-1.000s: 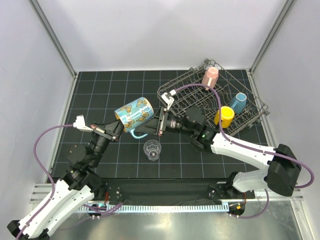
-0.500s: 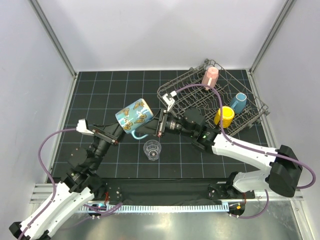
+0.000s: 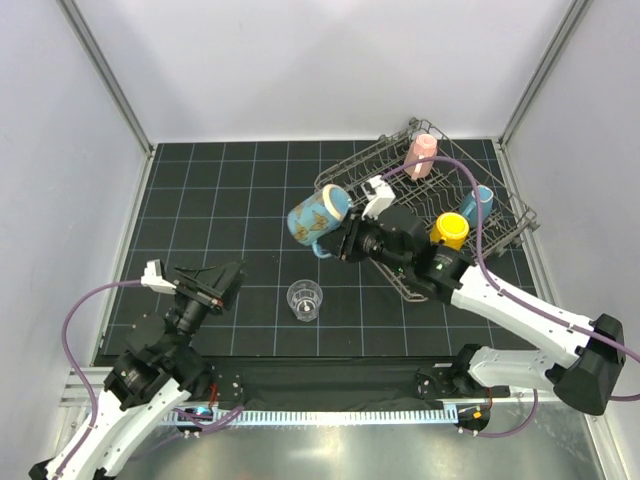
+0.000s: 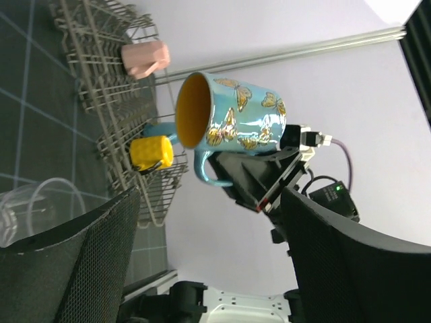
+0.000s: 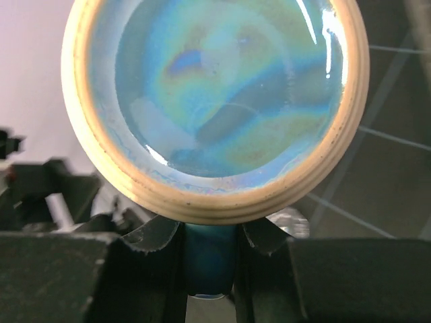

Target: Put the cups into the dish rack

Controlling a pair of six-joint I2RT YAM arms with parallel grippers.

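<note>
My right gripper will move outward, tip the mug with its opening down and lower it onto the rack wires beside the pink cup (image 3: pixel 421 155), as that spot stands empty.
A blue butterfly mug (image 3: pixel 318 213) with an orange-yellow inside hangs in the air left of the dish rack (image 3: pixel 360 160). My right gripper (image 3: pixel 338 240) is shut on its handle. In the right wrist view the mug's glazed base (image 5: pixel 215 101) fills the frame and the blue handle (image 5: pixel 209 259) sits pinched between the fingers. My left gripper (image 3: pixel 228 280) is open and empty, low at the near left, with the mug (image 4: pixel 236 121) well beyond its fingers (image 4: pixel 101 262). A clear glass tumbler (image 3: pixel 305 298) stands on the mat. A pink cup (image 3: pixel 421 155), a yellow mug (image 3: pixel 449 230) and a blue mug (image 3: pixel 477 203) sit in the rack.
The black gridded mat (image 3: pixel 200 200) covers the table between white walls. The rack stands tilted at the back right corner, near the metal frame post (image 3: pixel 540 70). The right arm's purple cable (image 3: pixel 470 185) loops over the rack.
My left gripper opened, let go of the butterfly mug and drew back toward the near left. The right gripper, holding the handle, carried the mug right and down toward the rack.
</note>
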